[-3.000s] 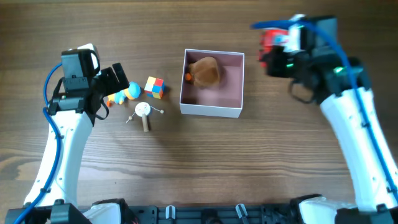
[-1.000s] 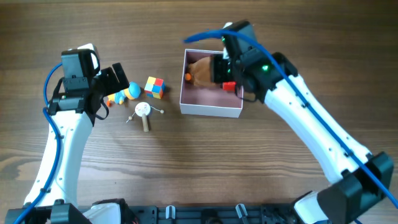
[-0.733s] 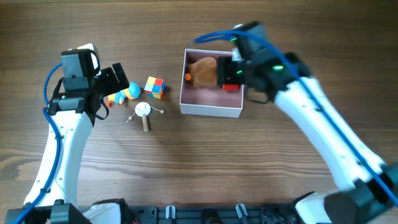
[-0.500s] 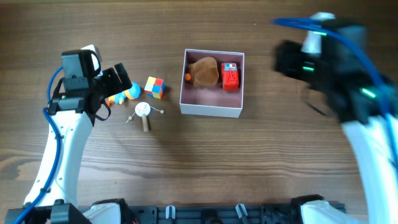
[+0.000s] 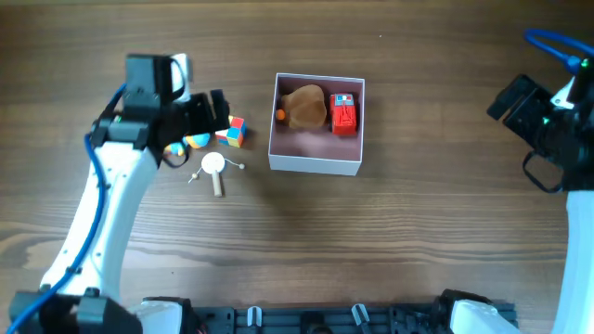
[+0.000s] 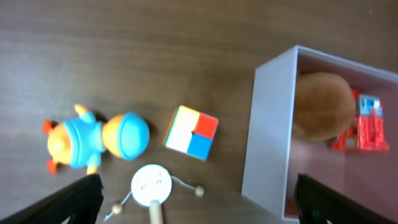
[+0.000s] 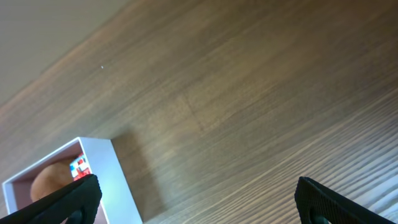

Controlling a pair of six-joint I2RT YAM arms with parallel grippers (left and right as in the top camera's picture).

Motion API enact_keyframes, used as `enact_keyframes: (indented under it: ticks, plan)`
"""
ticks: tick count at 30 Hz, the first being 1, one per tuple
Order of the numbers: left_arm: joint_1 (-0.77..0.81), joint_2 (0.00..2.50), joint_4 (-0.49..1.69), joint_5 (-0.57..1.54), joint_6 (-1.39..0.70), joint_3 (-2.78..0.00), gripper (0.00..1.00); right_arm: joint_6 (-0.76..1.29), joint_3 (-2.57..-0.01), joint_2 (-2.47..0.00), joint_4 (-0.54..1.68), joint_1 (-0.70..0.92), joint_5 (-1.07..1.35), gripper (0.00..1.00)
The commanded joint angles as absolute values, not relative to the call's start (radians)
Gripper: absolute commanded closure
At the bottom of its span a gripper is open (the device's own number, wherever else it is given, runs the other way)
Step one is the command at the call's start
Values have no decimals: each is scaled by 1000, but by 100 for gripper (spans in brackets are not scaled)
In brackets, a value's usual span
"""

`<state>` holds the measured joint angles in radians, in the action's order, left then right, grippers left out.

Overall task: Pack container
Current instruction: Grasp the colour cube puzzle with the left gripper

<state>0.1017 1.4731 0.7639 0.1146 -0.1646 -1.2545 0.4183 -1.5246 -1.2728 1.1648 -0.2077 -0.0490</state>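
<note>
My left gripper goes right in the overhead view and down next, open fingers straddling the colour cube (image 5: 232, 131) (image 6: 191, 132), since the cube lies that way and below.
The container (image 5: 314, 165), a white-walled box with a pink inside, holds a brown lump (image 5: 304, 107) and a red toy (image 5: 344, 113). Left of it lie a colour cube (image 5: 232, 131), a blue-and-orange figure (image 5: 186, 142) and a white round wooden toy (image 5: 213, 164). My left gripper (image 5: 215, 111) hovers open over these toys; its wrist view shows the cube (image 6: 191, 132), the figure (image 6: 93, 138) and the container's wall (image 6: 267, 130) between wide fingers. My right gripper (image 5: 520, 97) is open and empty far right of the container (image 7: 118, 180).
Bare wooden tabletop (image 5: 390, 241) spreads in front of and to the right of the container. The right arm's white link (image 5: 580, 250) runs down the right edge. A black rail lines the table's near edge.
The right gripper opened, left the red toy in the container and pulled away to the far right. The left arm swung right, over the toys beside the container.
</note>
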Motion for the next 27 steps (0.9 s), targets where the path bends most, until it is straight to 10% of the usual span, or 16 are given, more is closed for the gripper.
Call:
enact_keyframes:
  ticks: [1, 10, 27]
  plan:
    - [152, 1606, 860, 6, -23, -1398, 0, 418, -1512, -1312, 1166, -211, -56, 0]
    - [190, 1853, 834, 6, 180, -1429, 25, 419, -1512, -1384, 1167, -211, -55, 0]
    - [198, 2003, 814, 7, 180, -1427, 22, 419, -1512, -1418, 1164, -211, -55, 0]
